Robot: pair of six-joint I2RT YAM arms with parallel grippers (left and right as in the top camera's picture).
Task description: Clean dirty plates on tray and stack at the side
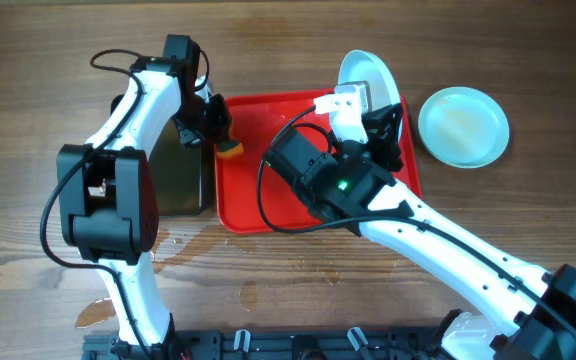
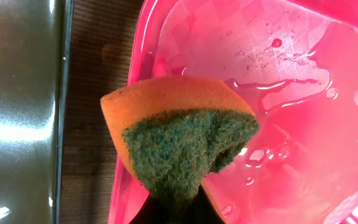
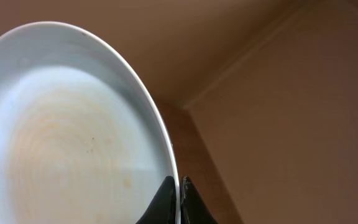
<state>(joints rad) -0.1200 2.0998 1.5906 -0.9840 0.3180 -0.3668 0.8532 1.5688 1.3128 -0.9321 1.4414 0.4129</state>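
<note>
The robot's right gripper should turn the pale plate level and then lower it onto the second plate (image 1: 463,127), which lies flat for stacking.
The red tray (image 1: 253,190) lies mid-table, wet in the left wrist view (image 2: 278,124). My right gripper (image 1: 368,100) is shut on the rim of a pale plate (image 1: 363,72) and holds it tilted on edge over the tray's far right corner. In the right wrist view the plate (image 3: 61,130) shows faint brownish smears, with the fingers (image 3: 180,186) pinching its rim. A second plate (image 1: 463,126) lies flat on the table right of the tray. My left gripper (image 1: 213,125) is shut on an orange and green sponge (image 2: 179,140) over the tray's left edge (image 1: 230,150).
A dark, shiny metal tray (image 1: 173,180) sits left of the red tray, also seen in the left wrist view (image 2: 17,106). Water spots (image 1: 258,290) lie on the wood in front of the trays. A black rail (image 1: 298,345) runs along the near table edge.
</note>
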